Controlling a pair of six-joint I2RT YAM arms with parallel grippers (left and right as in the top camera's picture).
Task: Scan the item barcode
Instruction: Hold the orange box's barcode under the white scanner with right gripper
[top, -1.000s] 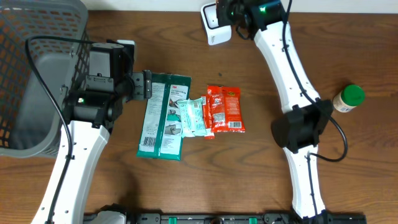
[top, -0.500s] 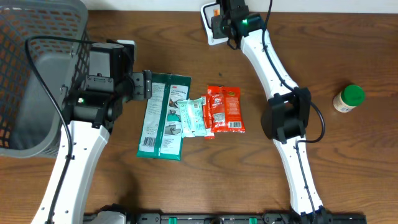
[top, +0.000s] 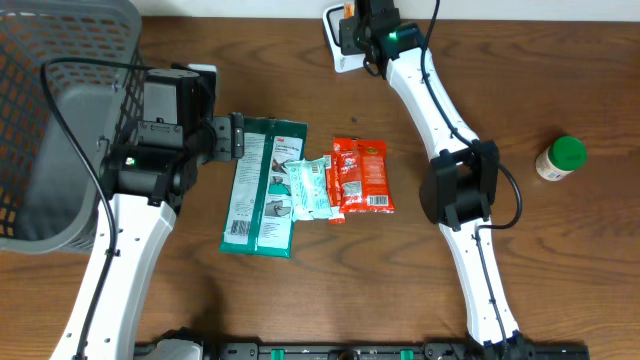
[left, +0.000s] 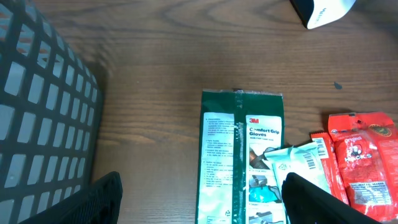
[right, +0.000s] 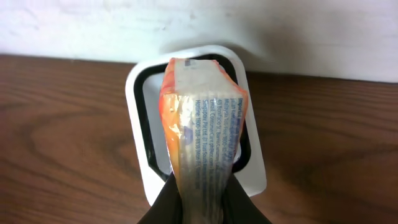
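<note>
My right gripper needs to swing back and down and release the packet on the clear tabletop by the bottle, which is to the gripper's right in the overhead view.
My right gripper (right: 202, 208) is shut on an orange and white packet (right: 202, 118) with blue print and holds it upright just over the white barcode scanner (right: 140, 93). The overhead view has that gripper (top: 355, 25) at the table's far edge, above the scanner (top: 340, 58). My left gripper (top: 238, 137) stands open and holds nothing, its black fingers (left: 99, 202) raised well above a green 3M pack (left: 239, 155) that lies flat on the table.
A white-teal sachet (top: 312, 187) and red snack packets (top: 363, 175) lie right of the green pack (top: 262, 185). At the left stands a grey mesh basket (top: 60, 120). A green-capped bottle (top: 560, 158) stands at the right.
My right arm has come down with the packet, toward the scanner below it, and has held there for the last half second. The left arm has not moved.
</note>
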